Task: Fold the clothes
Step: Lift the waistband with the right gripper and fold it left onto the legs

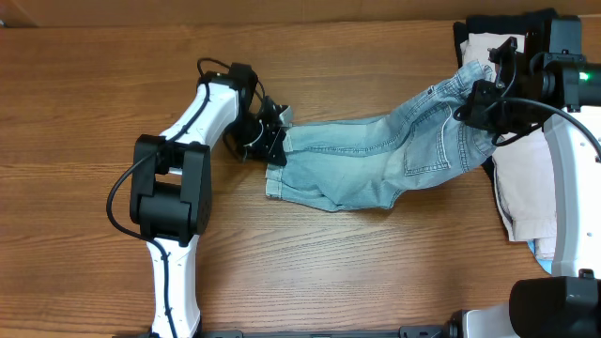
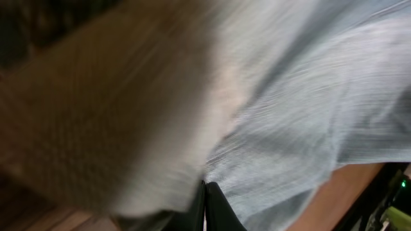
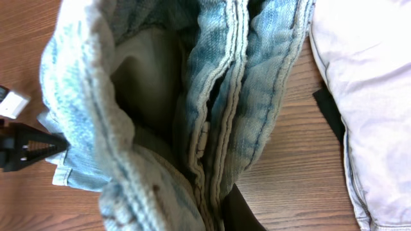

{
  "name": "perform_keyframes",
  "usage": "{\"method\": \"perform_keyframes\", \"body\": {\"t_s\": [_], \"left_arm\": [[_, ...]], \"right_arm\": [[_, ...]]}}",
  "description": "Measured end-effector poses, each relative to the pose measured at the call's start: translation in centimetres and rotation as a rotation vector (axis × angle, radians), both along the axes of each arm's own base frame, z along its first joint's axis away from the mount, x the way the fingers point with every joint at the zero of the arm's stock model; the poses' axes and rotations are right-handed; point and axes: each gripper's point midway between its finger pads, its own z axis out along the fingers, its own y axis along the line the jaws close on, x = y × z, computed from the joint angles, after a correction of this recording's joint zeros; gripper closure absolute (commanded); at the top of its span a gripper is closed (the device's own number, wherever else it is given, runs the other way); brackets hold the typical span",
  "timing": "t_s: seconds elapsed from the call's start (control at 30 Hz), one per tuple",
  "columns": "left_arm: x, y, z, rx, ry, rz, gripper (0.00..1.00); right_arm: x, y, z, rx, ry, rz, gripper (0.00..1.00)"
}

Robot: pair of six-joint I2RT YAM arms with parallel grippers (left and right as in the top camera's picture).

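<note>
The jeans still lie stretched out, so my right gripper will next go toward the left gripper and down, releasing the waistband (image 3: pixel 212 128) onto the legs near the cuffs.
A pair of light blue jeans (image 1: pixel 376 160) lies stretched across the wooden table (image 1: pixel 329 272), folded lengthwise. My left gripper (image 1: pixel 272 141) is shut on the leg cuffs at the left end; in the left wrist view the denim (image 2: pixel 308 122) fills the frame, blurred, with the closed fingertips (image 2: pixel 207 202) pinching it. My right gripper (image 1: pixel 479 103) is shut on the waistband and holds it raised above the table at the right. The right wrist view shows the bunched waistband (image 3: pixel 212 128) clamped in the gripper (image 3: pixel 221 202).
A stack of pale folded clothes (image 1: pixel 526 188) lies at the right edge over a dark one (image 1: pixel 488 28); a white garment (image 3: pixel 366 83) shows in the right wrist view. The left arm's base (image 1: pixel 144 334) stands at left.
</note>
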Motion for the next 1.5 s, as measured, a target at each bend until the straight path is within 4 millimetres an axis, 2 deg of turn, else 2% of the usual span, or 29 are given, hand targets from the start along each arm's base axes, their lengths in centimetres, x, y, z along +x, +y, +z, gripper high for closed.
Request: {"method": "perform_keyframes", "body": {"t_s": [0.27, 0.4, 0.5, 0.63, 0.7, 0.83, 0.97, 1.2, 1.33, 1.43, 1.5], "left_arm": [[0.1, 0.0, -1.0, 0.059, 0.092, 0.223, 0.96], [0.2, -0.2, -1.2, 0.073, 0.117, 0.286, 0.96], [0.2, -0.2, -1.2, 0.077, 0.130, 0.315, 0.96], [0.2, -0.2, -1.2, 0.080, 0.139, 0.329, 0.96], [0.2, -0.2, -1.2, 0.080, 0.141, 0.332, 0.95], [0.2, -0.2, -1.2, 0.082, 0.145, 0.340, 0.96], [0.3, -0.2, -1.2, 0.082, 0.146, 0.342, 0.96], [0.3, -0.2, -1.2, 0.081, 0.143, 0.342, 0.96], [0.2, -0.2, -1.2, 0.082, 0.146, 0.342, 0.96], [-0.2, 0.1, -1.0, 0.103, 0.165, 0.337, 0.89], [-0.9, 0.9, -0.8, 0.140, 0.195, 0.330, 0.86]], "right_arm": [[0.0, 0.2, 0.0, 0.029, 0.007, -0.042, 0.96], [0.1, 1.1, 0.2, 0.083, 0.010, -0.062, 0.96], [0.3, 2.7, 0.3, 0.104, 0.007, -0.052, 0.96], [0.9, 6.4, -0.1, 0.117, -0.009, -0.010, 0.96], [0.8, 8.7, -1.2, 0.115, 0.003, 0.008, 0.96], [0.2, 11.8, -3.3, 0.110, 0.030, 0.025, 0.96], [0.1, 13.9, -5.1, 0.111, 0.028, 0.022, 0.96], [0.8, 19.0, -9.2, 0.174, -0.012, 0.016, 0.96], [1.0, 20.9, -11.7, 0.187, 0.021, 0.012, 0.96], [1.0, 21.8, -13.5, 0.190, 0.060, 0.003, 0.96], [1.1, 22.0, -13.8, 0.196, 0.067, -0.003, 0.96]]}}
